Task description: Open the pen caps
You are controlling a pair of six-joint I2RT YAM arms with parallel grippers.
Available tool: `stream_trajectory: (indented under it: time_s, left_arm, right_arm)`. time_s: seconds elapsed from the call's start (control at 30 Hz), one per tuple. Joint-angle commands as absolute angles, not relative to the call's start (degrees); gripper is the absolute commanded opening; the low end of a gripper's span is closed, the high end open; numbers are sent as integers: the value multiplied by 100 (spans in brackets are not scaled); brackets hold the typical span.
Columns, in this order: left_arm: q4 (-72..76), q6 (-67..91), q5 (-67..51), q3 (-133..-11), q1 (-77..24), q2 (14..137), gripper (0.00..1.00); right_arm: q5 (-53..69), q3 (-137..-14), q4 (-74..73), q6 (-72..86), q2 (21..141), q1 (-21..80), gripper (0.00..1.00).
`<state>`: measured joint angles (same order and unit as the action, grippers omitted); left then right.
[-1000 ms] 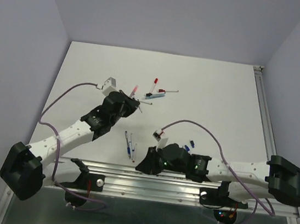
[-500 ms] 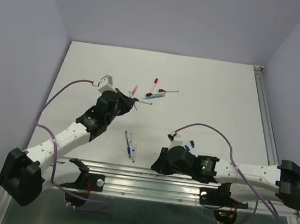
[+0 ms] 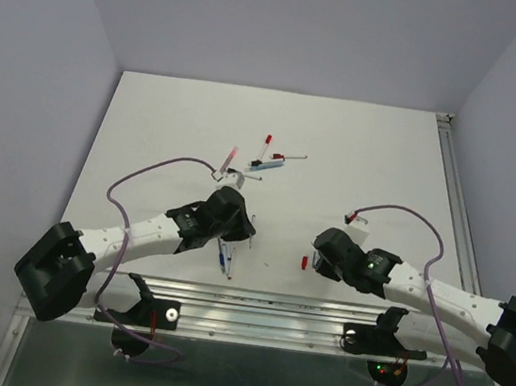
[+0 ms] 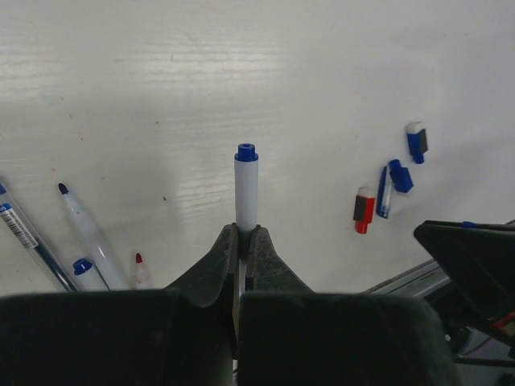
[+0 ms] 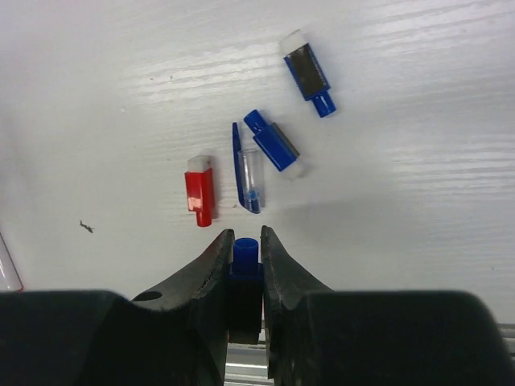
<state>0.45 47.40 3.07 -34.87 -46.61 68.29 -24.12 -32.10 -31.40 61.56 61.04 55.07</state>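
Note:
The tabletop below is bare beside the clear blue-clipped cap [image 5: 248, 175], so my right gripper should next lower the blue pen cap there and let go of it near the gathered caps.
My left gripper [image 4: 245, 233] is shut on a white pen barrel [image 4: 246, 193] with a blue end that sticks out ahead of the jaws. In the top view this gripper [image 3: 237, 232] hangs over the near middle of the table. My right gripper [image 5: 245, 238] is shut on a blue pen cap [image 5: 245, 251]. Just ahead of it on the table lie a red cap [image 5: 199, 190], a clear blue-clipped cap [image 5: 248, 175] and two blue caps [image 5: 273, 143] [image 5: 307, 72]. The red cap [image 3: 304, 262] lies left of the right gripper [image 3: 322, 257].
More pens [image 3: 272, 161] and a pink pen [image 3: 230, 158] lie farther back at the middle. Uncapped pens [image 4: 84, 233] lie left of the left gripper. A metal rail [image 3: 272, 302] runs along the near table edge.
The left arm has swung from the far pens toward the near middle with the pen in its jaws. The right gripper has moved to the right and farther from the rail with the blue cap.

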Motion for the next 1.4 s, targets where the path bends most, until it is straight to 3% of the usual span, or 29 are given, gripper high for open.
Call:
stream_trajectory:
  time_s: [0.0,0.23,0.67,0.97,1.0,1.17,1.2,1.27,1.33,1.37]
  left_arm:
    - [-639,4422,605,-3937,-4895,7267,0]
    - [-922,4403,616,-4332,-5168,7962,0]
    - [-1327,4509,703,-4333,-5247,8033,0]
    - [-1494,4535,817,-4508,-5256,8060,12]
    - [-1503,4526,817,-4517,-5256,8051,19]
    - [-1617,4491,940,-4684,-5265,7972,26]
    - [-1652,4483,967,-4719,-5256,7963,34]
    - [-1757,4447,1098,-4894,-5265,7937,38]
    - [-1854,4412,1273,-5027,-5256,7919,51]
    - [-1959,4395,1448,-5167,-5256,7902,62]
  right_arm:
    - [-2804,-3288,-3893,6407,5679,5353,13]
    - [-2567,-2848,-3648,6513,5545,5300,15]
    - [-2303,-2865,-2892,6205,6389,5221,25]
    - [-2224,-3014,-2839,6117,6688,5221,34]
    - [-2232,-3032,-2891,6126,6688,5221,35]
    - [-2303,-3164,-3058,6143,6522,5221,43]
    - [-2338,-3190,-3146,6144,6426,5212,44]
    - [-2417,-3304,-3260,6152,6329,5221,48]
    - [-2548,-3401,-3462,6144,6153,5212,50]
    - [-2592,-3488,-3532,6135,6091,5221,54]
